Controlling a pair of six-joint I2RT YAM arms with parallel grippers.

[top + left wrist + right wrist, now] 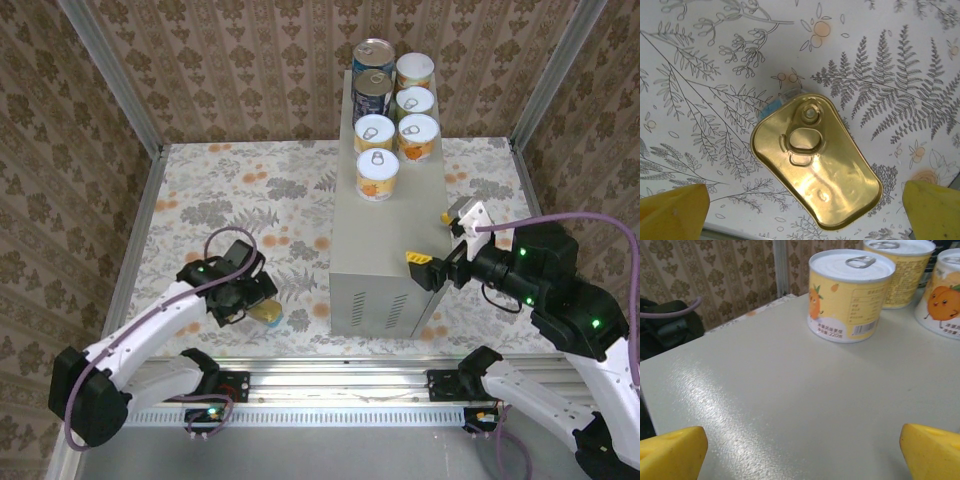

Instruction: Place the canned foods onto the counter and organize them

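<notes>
My left gripper is above the tin, which lies slanted to its fingers. Next it will turn and lower astride the long sides of the oblong tin (268, 314) (815, 160) to close.
A flat oblong tin (815, 160) with a gold pull-tab lid lies on the floral floor, lying diagonally. My left gripper (802, 215) hangs open above it, with a yellow fingertip (672, 210) on either side and apart from the tin. From above, the left gripper (245, 298) hovers over that tin (268, 314), left of the counter (385, 240). Two blue cans (373, 75) and several yellow cans (377, 173) stand in two rows on the counter's far half. My right gripper (445, 242) is open at the counter's right edge, with nothing between its fingers. It faces the bare counter top (790, 390) and the nearest yellow can (850, 295).
Aluminium frame posts (110, 75) and patterned walls enclose the floor. The counter's vented front (375, 300) faces the arm bases. The left arm's cable (215, 240) loops over the floor beside the tin.
</notes>
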